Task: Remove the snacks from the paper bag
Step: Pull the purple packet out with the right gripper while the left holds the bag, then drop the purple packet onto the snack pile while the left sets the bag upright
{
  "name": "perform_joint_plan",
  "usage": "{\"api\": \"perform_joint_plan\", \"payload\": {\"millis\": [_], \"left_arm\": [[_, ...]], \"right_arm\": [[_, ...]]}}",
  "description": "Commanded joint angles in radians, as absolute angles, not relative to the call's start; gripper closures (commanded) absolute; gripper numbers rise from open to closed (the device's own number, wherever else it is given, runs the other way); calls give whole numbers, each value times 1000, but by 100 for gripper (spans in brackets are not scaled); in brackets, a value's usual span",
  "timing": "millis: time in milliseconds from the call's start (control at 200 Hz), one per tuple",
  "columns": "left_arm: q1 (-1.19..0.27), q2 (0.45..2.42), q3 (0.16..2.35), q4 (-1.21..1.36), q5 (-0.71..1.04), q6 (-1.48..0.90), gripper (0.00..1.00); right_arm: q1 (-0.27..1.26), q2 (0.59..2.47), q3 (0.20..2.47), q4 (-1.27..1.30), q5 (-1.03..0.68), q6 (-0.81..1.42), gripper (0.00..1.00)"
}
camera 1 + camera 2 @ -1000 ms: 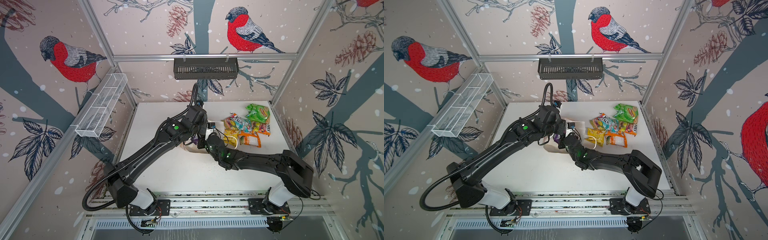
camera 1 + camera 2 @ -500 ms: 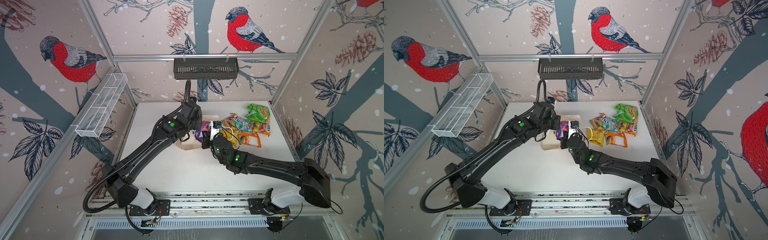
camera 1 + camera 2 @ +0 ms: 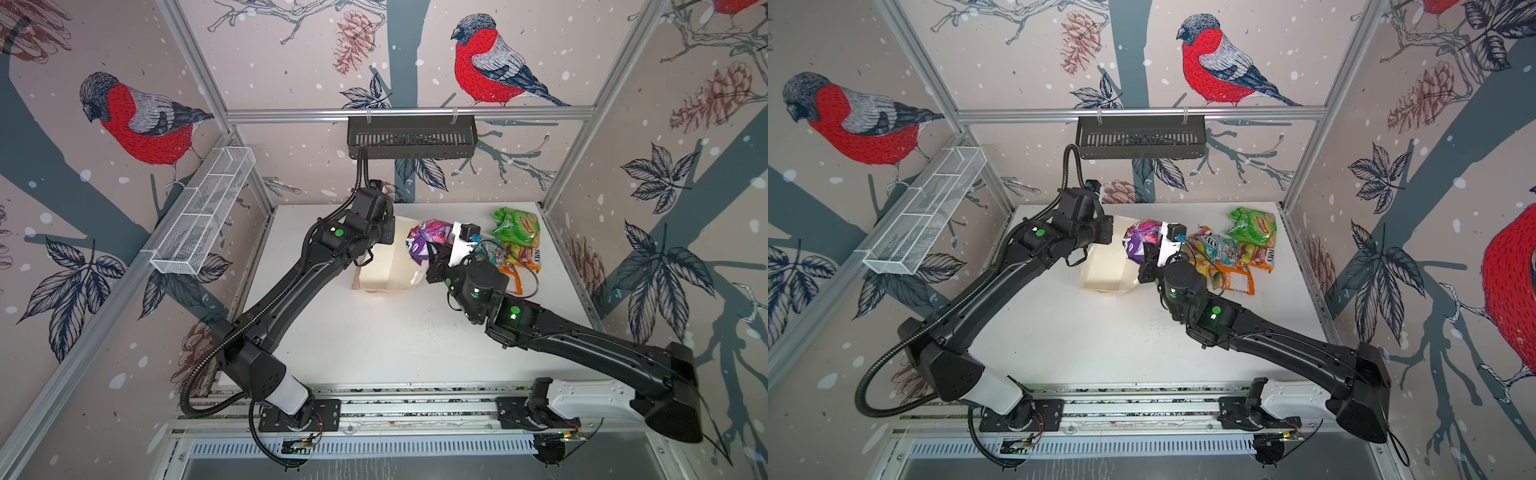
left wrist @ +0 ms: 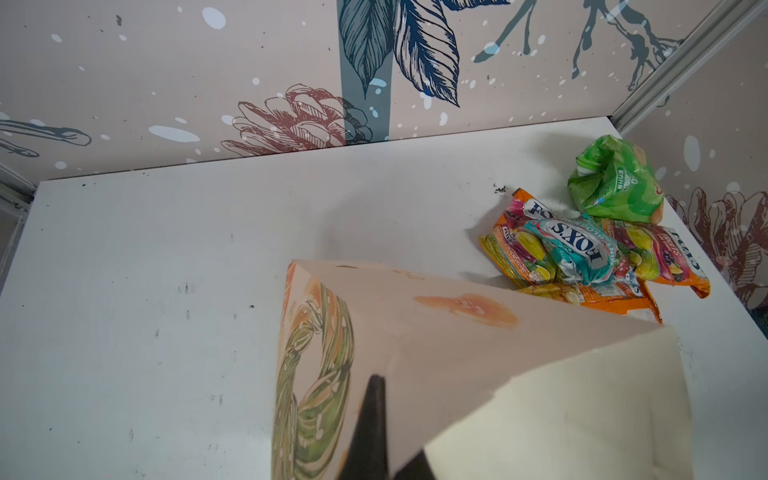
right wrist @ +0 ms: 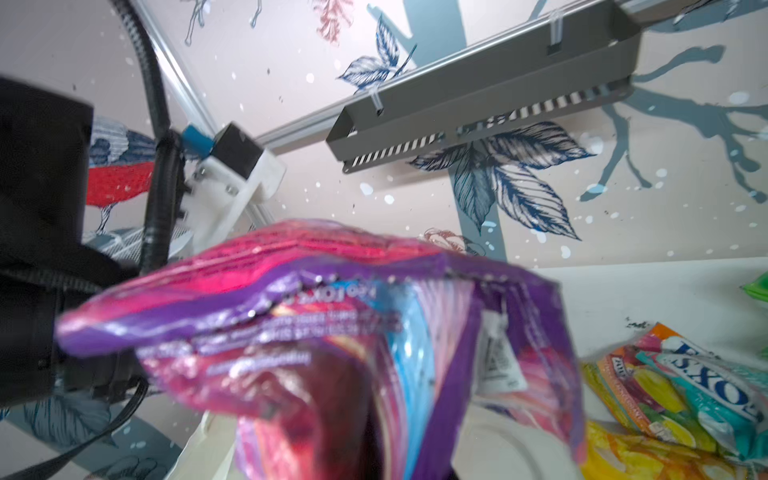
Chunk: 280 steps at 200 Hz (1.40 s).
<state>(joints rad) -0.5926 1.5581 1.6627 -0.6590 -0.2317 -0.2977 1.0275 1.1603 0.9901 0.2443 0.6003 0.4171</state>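
Note:
Next, my left gripper carries the bag's rim outward and up toward the black slotted basket (image 3: 416, 139) and releases it, as the bag's opening shows only bare cream sides.
The cream paper bag (image 3: 386, 270) (image 3: 1104, 270) stands mid-table with its mouth upward. My left gripper (image 4: 395, 419) is shut on the bag's rim (image 4: 457, 332); one black finger (image 4: 372, 415) lies outside the wall. My right gripper (image 3: 434, 255) is shut on a purple and pink packet (image 3: 428, 241) (image 3: 1142, 241) (image 5: 353, 332), held above the bag's right edge; the packet hides the fingers. The other snacks lie in a pile at back right: a green packet (image 3: 515, 226) (image 4: 615, 178), a teal one (image 4: 577, 249), an orange one (image 3: 1237, 280) and a yellow one (image 3: 1202, 266).
A black slotted basket (image 3: 411, 137) hangs on the back wall. A white wire basket (image 3: 203, 216) hangs on the left wall. The enclosure walls close in the white table (image 3: 374, 340) on three sides.
My right gripper has risen out of the bag with the purple packet and moved right towards the pile. My left arm has shifted back a little, still gripping the bag.

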Motion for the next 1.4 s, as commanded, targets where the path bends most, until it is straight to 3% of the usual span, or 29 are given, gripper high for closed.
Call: {"api": "perform_joint_plan", "payload": {"millis": [0,290,650,921,1396], "left_arm": [[-575,1567,1678,-605,-230,-288,100],[-496,1604,1685,-509,-170,-303,100],[-482,1772,1891,-526,-64,-296,100],[-482,1888,2047,-502,59,-317,100],[-483,2131,2396,-583,193,-336,100]], "right_arm": [[992,1112,997,199,575,437,100],[885,987,1037,58,608,458,100],[727,871,961,-37,586,520,100],[501,908,832,-39,416,614,100],[294,1011,686,0,228,684,100]]}}
